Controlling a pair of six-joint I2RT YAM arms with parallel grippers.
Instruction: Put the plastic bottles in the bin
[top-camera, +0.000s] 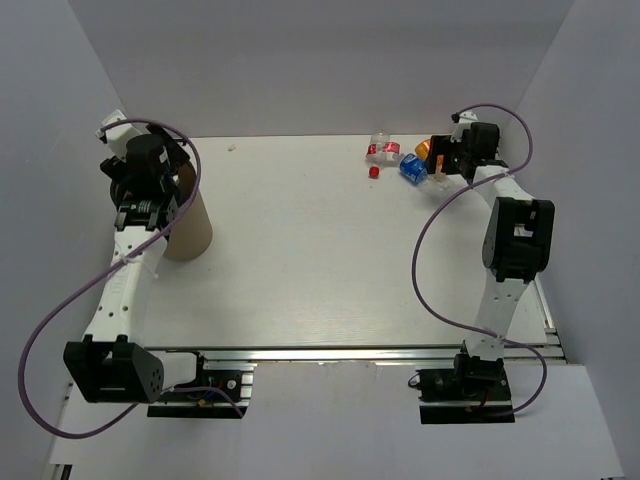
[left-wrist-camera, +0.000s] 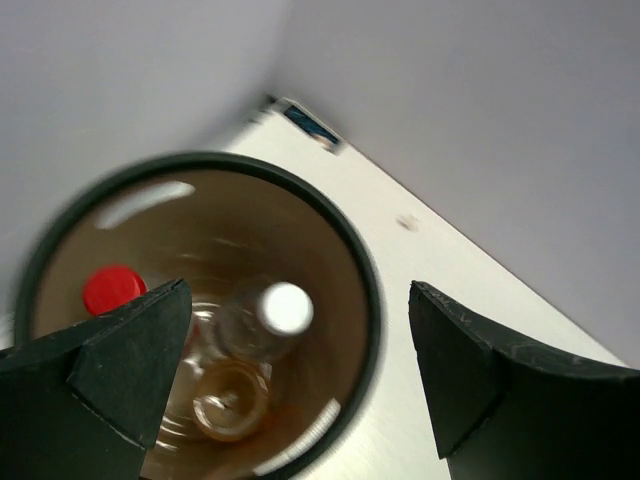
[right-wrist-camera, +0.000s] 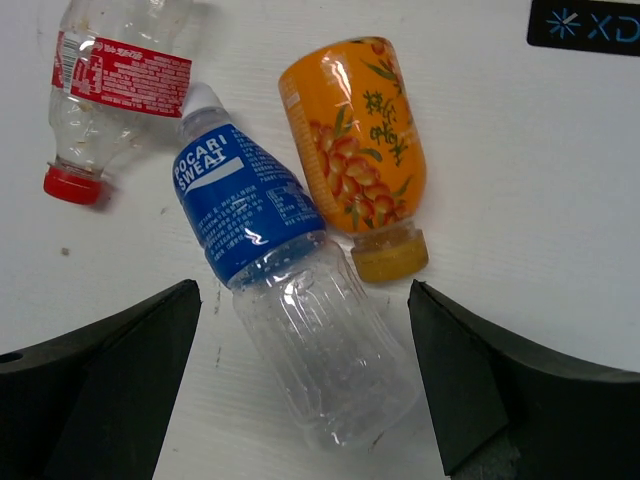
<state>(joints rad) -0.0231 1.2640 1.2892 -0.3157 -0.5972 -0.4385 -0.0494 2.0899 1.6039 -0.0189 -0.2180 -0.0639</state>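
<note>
To get around the blue-label bottle's clear lower body (top-camera: 435, 183) (right-wrist-camera: 322, 338), my right gripper will lower its open fingers past the label first, then close.
The brown bin (top-camera: 190, 235) stands at the table's left. My left gripper (left-wrist-camera: 300, 290) is open and empty right above its dark rim (left-wrist-camera: 372, 300). Inside lie a red-capped bottle (left-wrist-camera: 112, 288), a white-capped bottle (left-wrist-camera: 285, 308) and an amber bottle (left-wrist-camera: 228, 400). At the far right my right gripper (right-wrist-camera: 303, 290) is open just above a clear blue-label bottle (right-wrist-camera: 300, 340), a finger on either side of it. Next to it lie an orange bottle (right-wrist-camera: 355, 140) and a red-label bottle (right-wrist-camera: 115, 80). The top view shows this group (top-camera: 411, 167) and the right gripper (top-camera: 445, 160).
White walls close in the table at the back and both sides. The red-label bottle, its red cap (top-camera: 374, 172) on, lies left of the blue-label bottle. A black sticker (right-wrist-camera: 585, 22) is on the table beyond the orange bottle. Purple cables loop beside both arms. A metal rail (top-camera: 350, 352) lines the near edge.
</note>
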